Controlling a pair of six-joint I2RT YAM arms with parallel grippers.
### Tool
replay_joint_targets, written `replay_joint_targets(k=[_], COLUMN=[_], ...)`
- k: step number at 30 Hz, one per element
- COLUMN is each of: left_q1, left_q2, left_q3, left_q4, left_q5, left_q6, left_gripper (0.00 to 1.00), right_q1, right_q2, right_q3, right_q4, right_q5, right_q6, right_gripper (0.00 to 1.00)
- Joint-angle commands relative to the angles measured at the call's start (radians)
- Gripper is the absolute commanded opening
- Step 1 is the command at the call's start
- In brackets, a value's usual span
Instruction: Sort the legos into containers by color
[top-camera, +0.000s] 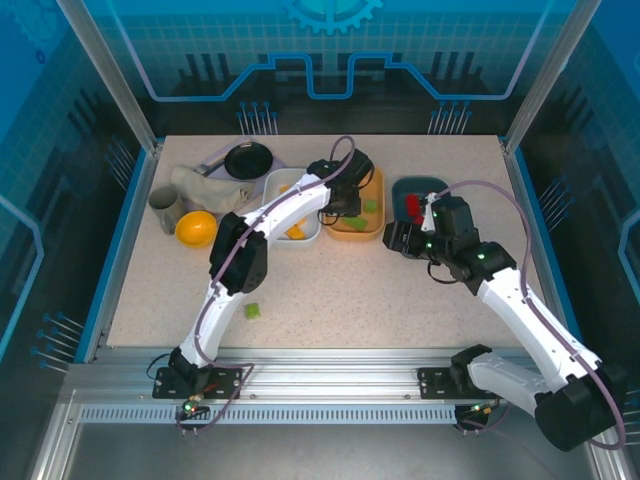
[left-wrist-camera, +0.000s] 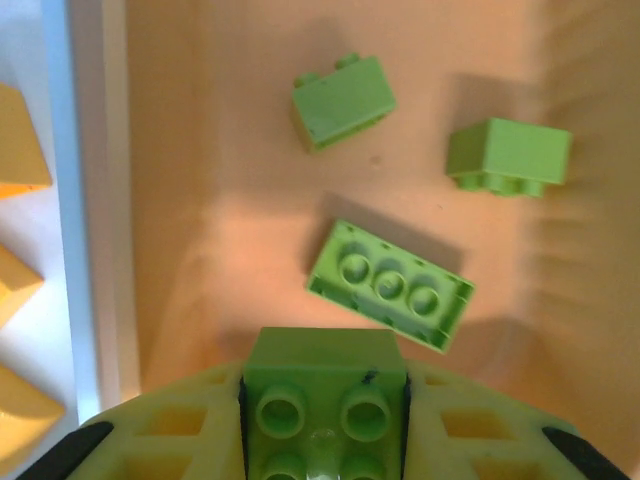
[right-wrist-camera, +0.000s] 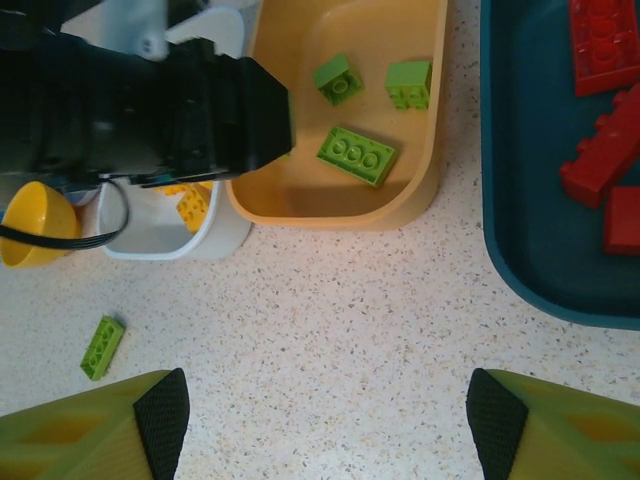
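The orange tray's bare bottom beside the other green legos is below my left gripper toward the white tray (top-camera: 275, 185). My left gripper will next move gently that way, go down and let go of the green lego.
My left gripper (left-wrist-camera: 323, 410) is shut on a green lego (left-wrist-camera: 325, 365), held just above the floor of the orange tray (left-wrist-camera: 200, 150). Three green legos lie in that tray: one at the top (left-wrist-camera: 343, 100), one at the right (left-wrist-camera: 508, 155), one upside down in the middle (left-wrist-camera: 390, 285). The white tray (top-camera: 275, 185) beside it holds yellow legos (right-wrist-camera: 190, 205). Red legos (right-wrist-camera: 605, 40) lie in the teal tray (right-wrist-camera: 530, 200). My right gripper (right-wrist-camera: 330, 425) is open over bare table, in front of the orange and teal trays. One green lego (top-camera: 253, 311) lies loose on the table.
A yellow bowl (top-camera: 196, 228), a grey cup (top-camera: 163, 205), a crumpled cloth (top-camera: 205, 188) and a black frying pan (top-camera: 248, 160) stand at the back left. The left arm (right-wrist-camera: 140, 110) reaches across the white tray. Glass walls enclose the table.
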Motion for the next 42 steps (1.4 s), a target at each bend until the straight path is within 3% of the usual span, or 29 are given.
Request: replay_joint_targets(k=[1, 12, 17, 27, 33, 42], left_q1=[0.027, 0.04, 0.041, 0.039, 0.04, 0.111], left_q2=[0.046, 0.124, 0.122, -0.057, -0.311, -0.821], left_q3=[0.056, 0.163, 0.199, 0.207, -0.058, -0.7], left_q4=[-0.07, -0.053, -0.059, -0.07, -0.001, 0.019], left_q5=[-0.021, 0.038, 0.046, -0.008, -0.05, -0.146], left_q6=[-0.007, 0.03, 0.03, -0.014, -0.093, -0.33], left_gripper=[0.27, 0.34, 0.48, 0.62, 0.63, 0.68], right_q1=[-0.017, -0.017, -0.016, 0.01, 0.128, 0.505], right_q2=[-0.037, -0.062, -0.074, -0.077, 0.01, 0.392], right_q3=[-0.037, -0.069, -0.077, -0.083, -0.026, 0.207], right_q4=[-0.023, -0.042, -0.052, -0.068, -0.099, -0.093], right_q5=[-0.024, -0.035, -0.039, -0.059, -0.002, 0.067], right_q6=[0.019, 0.025, 0.027, -0.021, -0.114, -0.4], right_gripper=[0.76, 0.77, 0.78, 0.78, 0.77, 0.79])
